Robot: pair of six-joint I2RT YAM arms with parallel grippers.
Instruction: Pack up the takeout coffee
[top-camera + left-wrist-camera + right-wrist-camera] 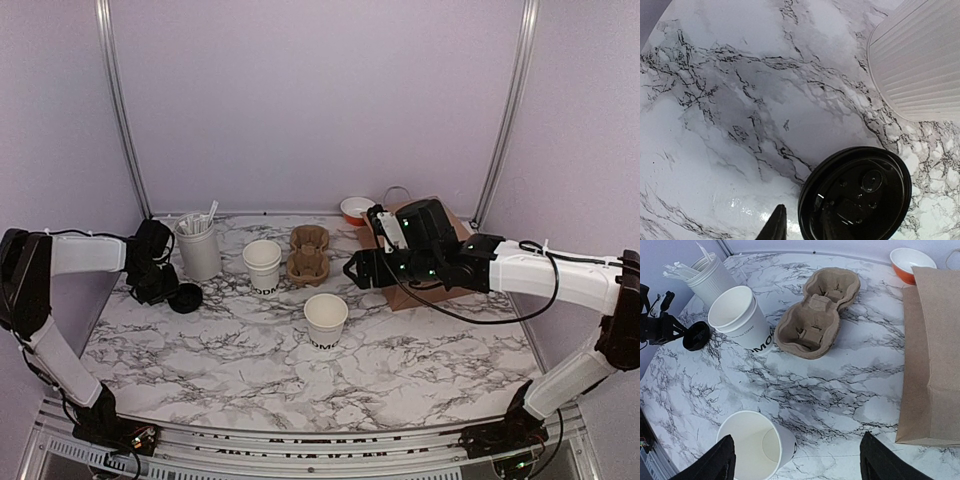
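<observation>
My right gripper reaches down and to its left in the top view next, onto the lid's free rim opposite my left gripper.
A white paper cup with dark lettering (325, 320) stands open and lidless mid-table; it also shows at the lower left (757, 447). Its round black lid (185, 298) lies on the marble beside the canister. My left gripper (168, 288) sits at that lid (855, 195). The left gripper (805, 227) straddles the lid's rim, one finger over the lid and the other clear of the edge, jaws slightly open. My right gripper (352, 272) hovers open above the table. In its own view the right gripper (800, 465) has nothing between its fingers, the cup near its left finger.
A stack of lettered white cups (262, 265) stands beside a brown pulp cup tray (309, 253). A ribbed white canister with sticks (199, 250) is at the back left. A brown paper bag (935, 355) lies flat at the right, an orange bowl (356, 209) behind it.
</observation>
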